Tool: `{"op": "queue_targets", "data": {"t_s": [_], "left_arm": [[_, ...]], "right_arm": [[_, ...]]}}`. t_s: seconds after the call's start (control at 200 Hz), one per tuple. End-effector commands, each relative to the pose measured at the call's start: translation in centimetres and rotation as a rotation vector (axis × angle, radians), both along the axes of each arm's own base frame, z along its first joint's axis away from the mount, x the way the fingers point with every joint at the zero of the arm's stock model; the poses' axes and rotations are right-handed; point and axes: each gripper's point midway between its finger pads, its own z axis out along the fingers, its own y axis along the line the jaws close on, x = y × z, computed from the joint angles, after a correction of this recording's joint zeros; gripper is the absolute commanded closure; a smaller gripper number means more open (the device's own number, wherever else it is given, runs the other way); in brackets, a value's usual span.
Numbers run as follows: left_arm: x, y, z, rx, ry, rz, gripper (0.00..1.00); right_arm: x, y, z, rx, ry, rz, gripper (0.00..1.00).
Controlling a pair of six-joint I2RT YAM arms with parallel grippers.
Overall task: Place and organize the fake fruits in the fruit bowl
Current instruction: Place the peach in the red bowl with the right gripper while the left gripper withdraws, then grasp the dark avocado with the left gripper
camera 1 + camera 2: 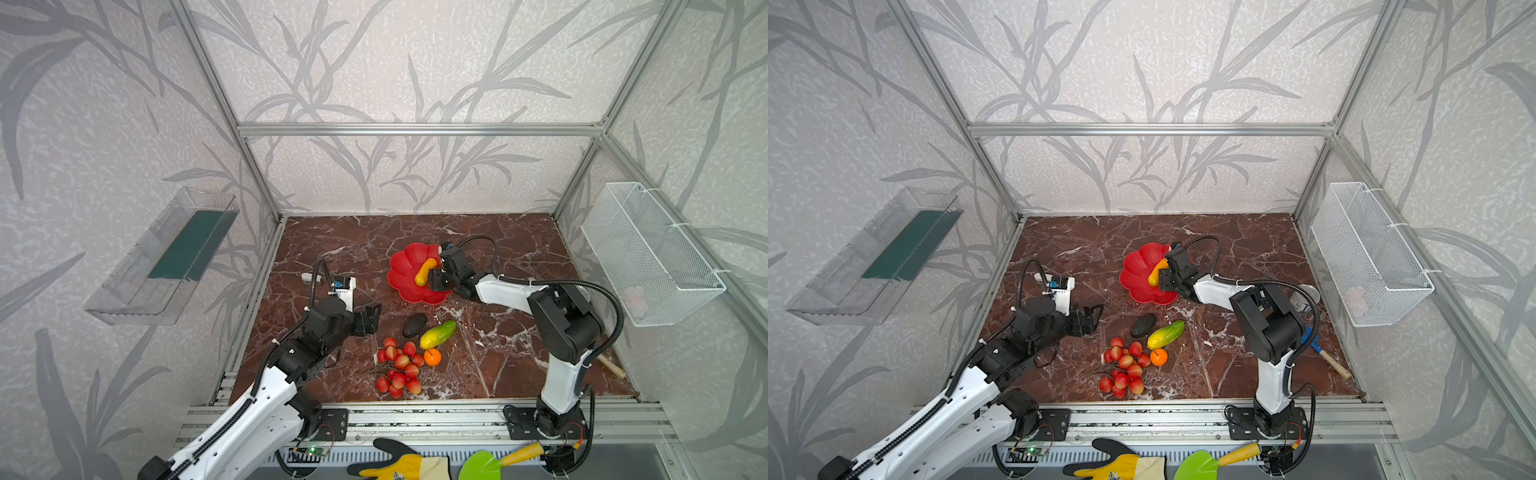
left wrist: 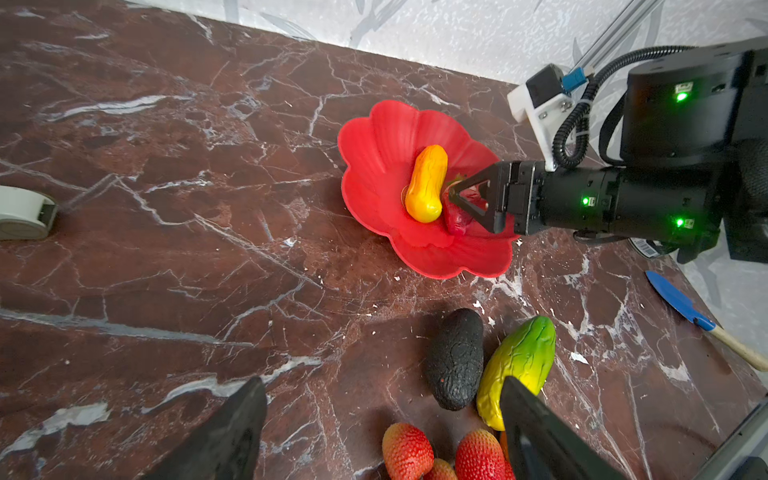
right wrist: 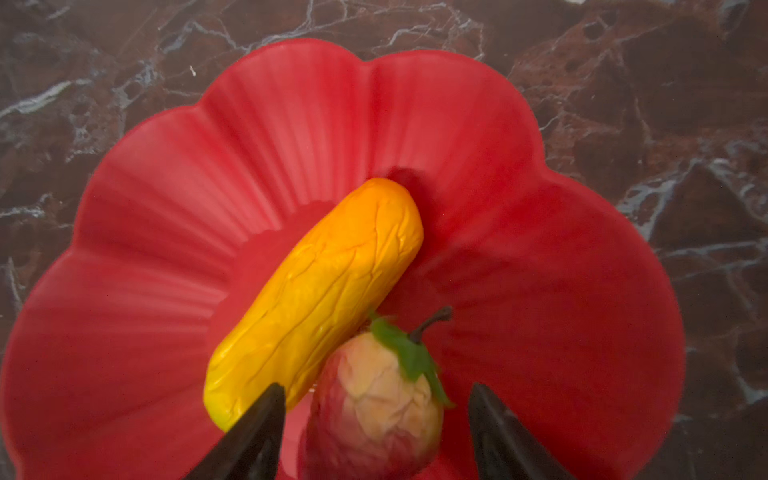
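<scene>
The avocado is below my left gripper, between it and the green-yellow fruit, so my gripper will next go down and across toward that fruit and onto the avocado's middle (image 1: pixel 414 325) (image 2: pixel 456 360).
The red flower-shaped fruit bowl (image 1: pixel 405 262) (image 3: pixel 291 124) holds a yellow-orange oblong fruit (image 1: pixel 424 272) (image 3: pixel 320 291) and, beside it, a red-pink pointed fruit (image 3: pixel 374 411) (image 2: pixel 455 218) with a green leaf. My right gripper (image 3: pixel 376 388) (image 1: pixel 436 278) hangs open over the bowl, its jaws on either side of the red-pink fruit with a gap on both sides. On the table lie a dark avocado (image 1: pixel 414 325), a green-yellow oblong fruit (image 1: pixel 437 334), a small orange (image 1: pixel 432 356) and a bunch of small red balls (image 1: pixel 399 368). My left gripper (image 1: pixel 368 320) (image 2: pixel 379 382) is open and empty, left of the avocado.
A silver tin can (image 1: pixel 1304 297) and a blue tool with a wooden handle (image 1: pixel 1325 353) lie behind my right arm. A white roll (image 2: pixel 23 212) sits at the table's left. On the side walls hang a wire basket (image 1: pixel 648 253) and a clear tray (image 1: pixel 162 257). A glove (image 1: pixel 399 461) and a green trowel (image 1: pixel 486 463) lie below the front rail.
</scene>
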Motion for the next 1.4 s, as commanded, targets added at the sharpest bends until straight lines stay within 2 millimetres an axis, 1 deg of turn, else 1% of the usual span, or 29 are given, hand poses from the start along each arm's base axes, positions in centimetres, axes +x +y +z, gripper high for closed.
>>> {"op": "queue_targets", "data": {"t_s": [0.0,0.105,0.13,0.14,0.15,0.205,0.28,0.415,0.425,0.435,0.515,0.6,0.7,0.845,0.975,1.045,1.19,1.32,1.395], "left_arm": [[0.3,-1.3,0.2,-0.024,0.010,-0.054,0.12],[0.7,-2.8,0.0,-0.040,0.029,-0.110,0.13],[0.7,-3.2,-0.1,-0.046,0.036,-0.125,0.13],[0.8,-3.3,-0.1,-0.048,0.037,-0.131,0.13],[0.8,-3.5,-0.2,-0.049,0.042,-0.137,0.14],[1.0,-4.3,-0.6,-0.057,0.062,-0.165,0.15],[1.3,-5.2,-1.7,-0.052,0.110,-0.187,0.16],[1.3,-7.4,-3.4,-0.049,0.186,-0.258,0.19],[1.3,-7.5,-3.5,-0.047,0.189,-0.262,0.20],[1.3,-7.7,-3.6,-0.046,0.191,-0.268,0.20],[1.2,-8.7,-4.4,-0.021,0.206,-0.299,0.20],[1.2,-9.5,-5.3,0.014,0.216,-0.317,0.20],[1.3,-10.2,-6.4,0.058,0.231,-0.328,0.20],[1.7,-11.3,-8.0,0.121,0.254,-0.350,0.20],[1.9,-12.4,-9.3,0.175,0.286,-0.375,0.21],[2.1,-12.7,-10.1,0.201,0.301,-0.369,0.23],[2.1,-12.6,-11.9,0.255,0.372,-0.359,0.33],[1.8,-12.6,-13.3,0.287,0.413,-0.363,0.39],[1.9,-12.3,-13.9,0.308,0.432,-0.348,0.46]], "right_arm": [[0.6,0.8,3.8,0.065,-0.080,0.019,0.21],[-0.5,0.3,6.6,0.111,-0.138,0.025,0.17],[-0.9,0.1,6.6,0.120,-0.140,0.023,0.17],[-1.1,0.0,7.6,0.134,-0.159,0.022,0.16],[-1.3,-0.2,8.0,0.142,-0.168,0.020,0.16],[-2.5,-0.9,8.9,0.174,-0.196,0.015,0.14],[-4.3,-2.0,9.9,0.200,-0.240,0.018,0.11],[-7.2,-4.9,10.4,0.158,-0.296,0.003,0.05],[-7.4,-5.1,10.1,0.149,-0.289,0.001,0.05],[-7.6,-5.4,10.4,0.148,-0.297,-0.005,0.04],[-9.2,-7.0,10.0,0.115,-0.292,-0.024,0.02],[-10.7,-8.2,9.7,0.113,-0.285,-0.038,0.01],[-11.9,-9.0,9.5,0.128,-0.284,-0.046,0.01],[-12.6,-9.7,9.3,0.116,-0.280,-0.059,0.01],[-12.8,-9.8,9.6,0.116,-0.285,-0.054,0.01],[-12.8,-9.8,9.7,0.118,-0.286,-0.054,0.01],[-12.9,-9.8,9.8,0.121,-0.290,-0.051,0.01],[-13.1,-10.0,9.8,0.121,-0.292,-0.051,0.01],[-13.1,-10.1,9.9,0.119,-0.299,-0.057,0.01]]}}
